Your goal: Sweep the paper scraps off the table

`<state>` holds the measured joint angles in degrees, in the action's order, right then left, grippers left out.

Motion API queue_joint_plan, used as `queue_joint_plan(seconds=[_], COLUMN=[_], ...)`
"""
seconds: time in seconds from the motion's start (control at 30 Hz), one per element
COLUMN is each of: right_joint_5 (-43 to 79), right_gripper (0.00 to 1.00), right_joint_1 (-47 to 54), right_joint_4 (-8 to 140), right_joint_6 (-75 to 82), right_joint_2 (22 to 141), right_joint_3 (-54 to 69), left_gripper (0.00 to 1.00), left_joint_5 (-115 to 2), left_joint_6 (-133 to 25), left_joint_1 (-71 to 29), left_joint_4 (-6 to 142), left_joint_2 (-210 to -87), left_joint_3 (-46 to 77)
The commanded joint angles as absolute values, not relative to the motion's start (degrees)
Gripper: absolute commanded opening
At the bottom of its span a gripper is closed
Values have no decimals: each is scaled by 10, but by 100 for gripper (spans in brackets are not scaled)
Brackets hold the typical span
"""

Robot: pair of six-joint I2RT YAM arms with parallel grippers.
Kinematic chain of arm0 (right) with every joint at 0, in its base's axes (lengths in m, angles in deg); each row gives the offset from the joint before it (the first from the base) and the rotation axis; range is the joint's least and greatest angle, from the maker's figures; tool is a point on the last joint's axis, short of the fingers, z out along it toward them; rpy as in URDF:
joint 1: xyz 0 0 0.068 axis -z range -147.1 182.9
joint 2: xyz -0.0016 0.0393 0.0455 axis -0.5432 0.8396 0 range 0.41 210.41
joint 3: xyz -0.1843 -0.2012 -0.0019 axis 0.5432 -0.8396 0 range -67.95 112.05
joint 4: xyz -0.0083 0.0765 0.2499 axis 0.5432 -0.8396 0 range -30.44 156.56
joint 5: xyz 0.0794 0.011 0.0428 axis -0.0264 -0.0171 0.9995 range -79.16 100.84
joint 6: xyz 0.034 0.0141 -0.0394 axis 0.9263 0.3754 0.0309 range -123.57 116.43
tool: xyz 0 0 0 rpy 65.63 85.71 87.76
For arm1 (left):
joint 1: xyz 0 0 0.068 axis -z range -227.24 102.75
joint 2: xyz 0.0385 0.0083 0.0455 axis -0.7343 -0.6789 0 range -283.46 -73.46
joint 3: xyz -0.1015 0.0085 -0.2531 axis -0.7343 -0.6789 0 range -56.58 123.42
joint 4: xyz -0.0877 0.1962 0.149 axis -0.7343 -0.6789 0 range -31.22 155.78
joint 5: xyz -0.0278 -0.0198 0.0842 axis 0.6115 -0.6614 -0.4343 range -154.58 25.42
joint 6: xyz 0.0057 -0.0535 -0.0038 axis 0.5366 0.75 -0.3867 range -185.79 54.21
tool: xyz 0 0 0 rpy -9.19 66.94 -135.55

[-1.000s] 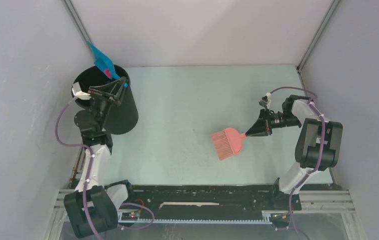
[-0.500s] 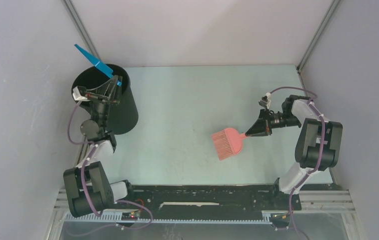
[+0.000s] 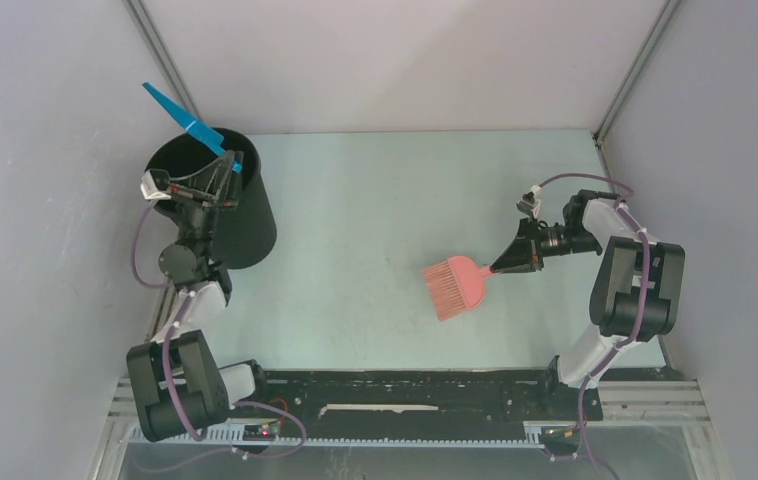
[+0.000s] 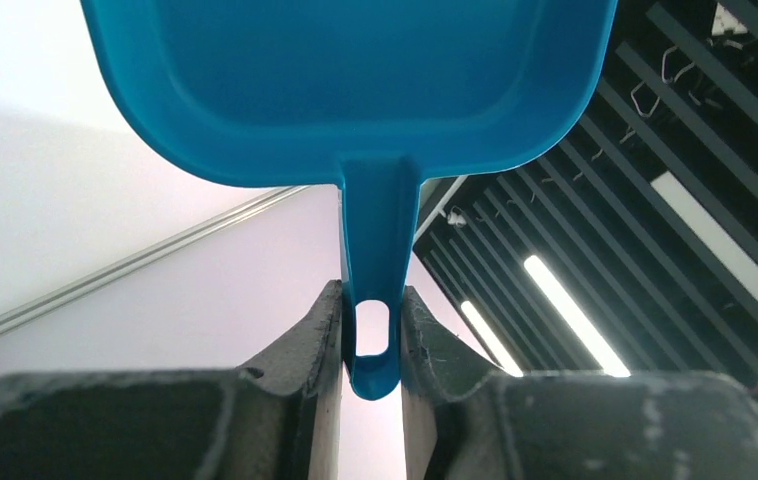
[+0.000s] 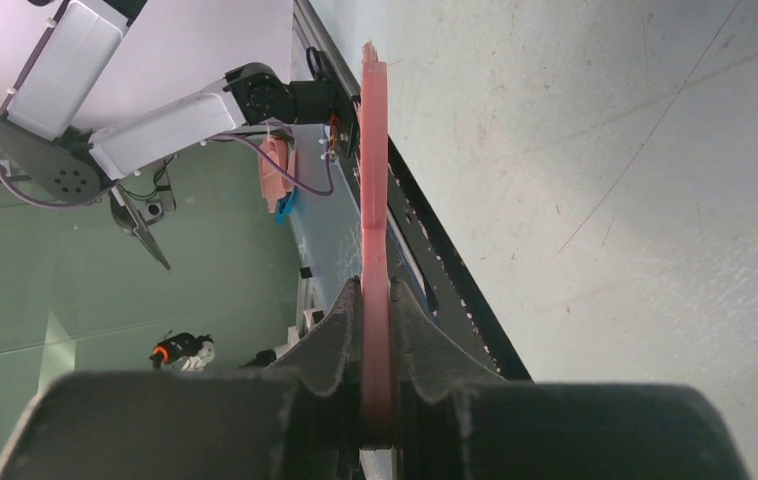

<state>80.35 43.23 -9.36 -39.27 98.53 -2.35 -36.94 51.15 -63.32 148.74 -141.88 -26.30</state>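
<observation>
I need to lower my left gripper toward the brush next and let go of the dustpan there, because the bare tabletop is below, to my left gripper's right in the top view.
My left gripper (image 3: pixel 223 170) is shut on the handle of the blue dustpan (image 3: pixel 183 118), tipped steeply up over the black bin (image 3: pixel 217 205) at the table's far left. In the left wrist view the dustpan (image 4: pixel 355 90) fills the top and its handle sits between my fingers (image 4: pixel 317 340); its inside looks empty. My right gripper (image 3: pixel 507 262) is shut on the handle of the pink brush (image 3: pixel 455 285), held over the pale green table (image 3: pixel 375 200) right of centre. The brush (image 5: pixel 375 250) shows edge-on in the right wrist view. No paper scraps show anywhere.
Grey-white walls enclose the table on three sides. A black rail (image 3: pixel 405 385) runs along the near edge between the arm bases. The bin stands against the left wall.
My left gripper has swung the dustpan up and leftward over the bin; the pink scrap seen on it a second ago no longer shows. The right arm and brush have not moved.
</observation>
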Motion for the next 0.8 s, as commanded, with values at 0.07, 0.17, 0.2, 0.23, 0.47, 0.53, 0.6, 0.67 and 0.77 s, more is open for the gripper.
queue_joint_plan(seconds=[0.07,0.17,0.2,0.23,0.47,0.53,0.6,0.67,0.77], right_joint_5=[819,817,816,816,813,813,813,812,808], right_gripper=[0,0,0,0,0,0,0,0,0], right_joint_1=[424,421,421,420,423,423,423,423,422], right_joint_4=[-101,-101,-100,-99,-98,-98,-98,-98,-95], right_joint_6=[-398,-398,-398,-398,-399,-399,-399,-399,-399], right_joint_2=[979,979,978,977,968,967,965,965,968], right_joint_3=[-20,-20,-20,-20,-20,-20,-21,-20,-21], left_gripper=[0,0,0,0,0,0,0,0,0], left_joint_5=[-318,-267,-246,-239,-465,-455,-483,-522,-559], left_joint_6=[450,354,280,191,-329,-365,-409,-451,-495], left_joint_1=[-612,-564,-540,-510,-269,-245,-205,-163,-92], left_joint_4=[1495,1382,1295,1175,505,443,380,330,278], left_joint_2=[-1358,-1337,-1321,-1301,-1266,-1301,-1335,-1367,-1430], left_joint_3=[-206,-177,-161,-138,26,37,46,42,45])
